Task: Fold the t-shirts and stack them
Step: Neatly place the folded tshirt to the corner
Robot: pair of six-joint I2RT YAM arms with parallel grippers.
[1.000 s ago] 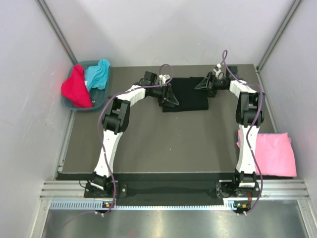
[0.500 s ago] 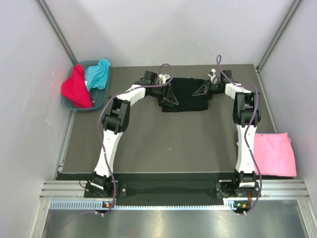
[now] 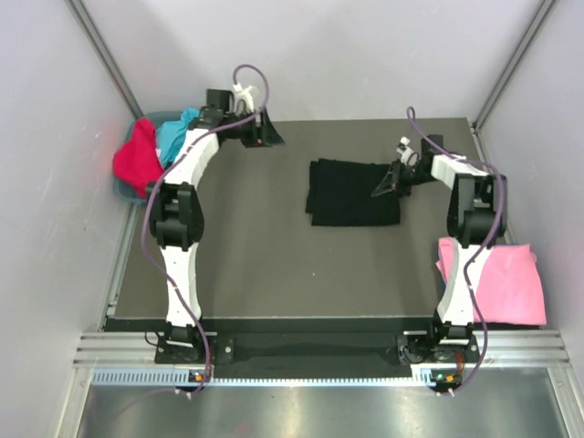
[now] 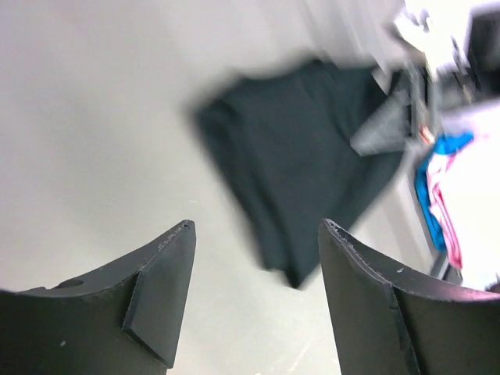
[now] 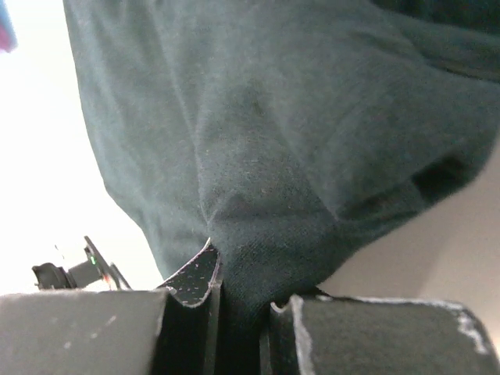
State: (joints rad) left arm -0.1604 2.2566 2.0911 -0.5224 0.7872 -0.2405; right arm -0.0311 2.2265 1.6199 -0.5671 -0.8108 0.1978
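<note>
I should move my right gripper back and to the right in the top view. Both t-shirts are folded, so I should let go of the black t-shirt on top of the folded pink t-shirt (image 3: 495, 278).
A black t-shirt (image 3: 351, 192) lies folded in a rectangle on the dark table, right of the middle. My right gripper (image 3: 384, 185) is at its right edge, shut on a pinch of the black cloth (image 5: 297, 117), which bunches between the fingers of the right gripper (image 5: 242, 293). My left gripper (image 3: 265, 135) is well away at the back left, beside the basket. In the left wrist view the left gripper (image 4: 255, 228) stands open and empty, with the black tee (image 4: 305, 148) blurred beyond it. A folded pink t-shirt (image 3: 495, 278) lies at the near right edge.
A grey-blue basket (image 3: 182, 187) at the back left corner holds a red t-shirt (image 3: 137, 160) and a turquoise one (image 3: 181, 133). White walls and slanted metal posts close in the table on three sides.
My left arm let go of the black tee's left edge and swung to the back left, by the basket. My right gripper shut on the tee's right edge, and the tee slid nearer and rightward.
</note>
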